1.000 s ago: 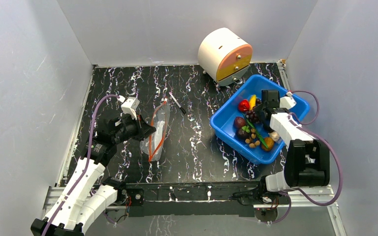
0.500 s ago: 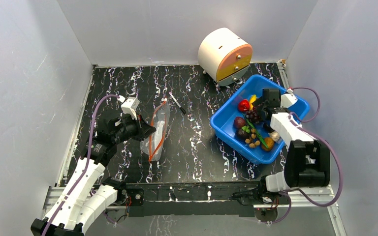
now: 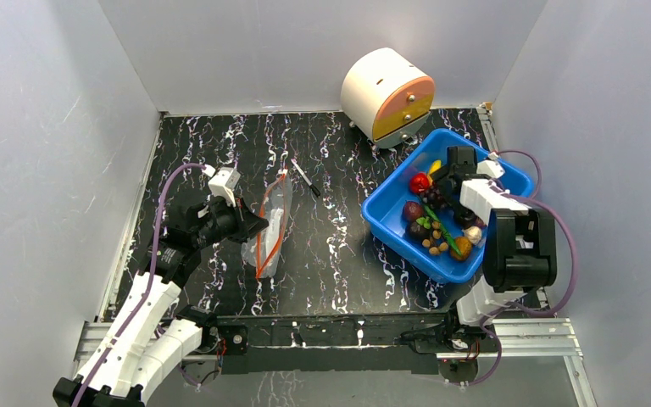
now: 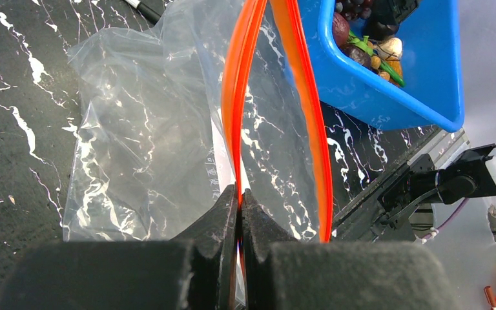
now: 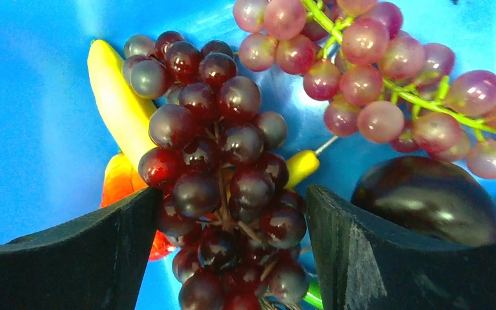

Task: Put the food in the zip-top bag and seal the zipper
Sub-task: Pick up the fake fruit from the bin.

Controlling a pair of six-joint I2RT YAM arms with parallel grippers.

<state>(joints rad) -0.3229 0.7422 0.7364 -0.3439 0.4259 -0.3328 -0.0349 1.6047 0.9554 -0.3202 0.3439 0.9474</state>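
The dark grape bunch lies between the open fingers of my right gripper, so next I need to keep that gripper low in the bin (image 3: 390, 242) and close its fingers across the grape bunch's middle (image 3: 435, 197).
The clear zip-top bag (image 3: 273, 222) stands open on the black marbled table, its red-orange zipper (image 3: 263, 246) parted into two strips. In the left wrist view, my left gripper (image 4: 239, 191) is shut on one strip of the zipper (image 4: 237, 103); the other strip (image 4: 309, 110) bows away, so the bag (image 4: 135, 129) is open. My right gripper (image 3: 441, 192) is down in the blue bin (image 3: 390, 242). In the right wrist view it (image 5: 232, 194) is open, with a dark grape bunch (image 5: 223, 161) between its fingers. A yellow banana (image 5: 115, 103) lies beside the bunch. A red round fruit (image 3: 420, 182) lies nearby.
The bin also holds a paler grape bunch (image 5: 374, 77), a dark round fruit (image 5: 426, 194) and several small pieces. A thin black pen (image 3: 307, 179) lies beyond the bag. A white and orange drum (image 3: 387, 95) stands at the back. Grey walls enclose the table.
My right gripper has shifted slightly left and back inside the bin over the dark grapes, and its forearm has swung closer in. The left gripper and the bag have not moved.
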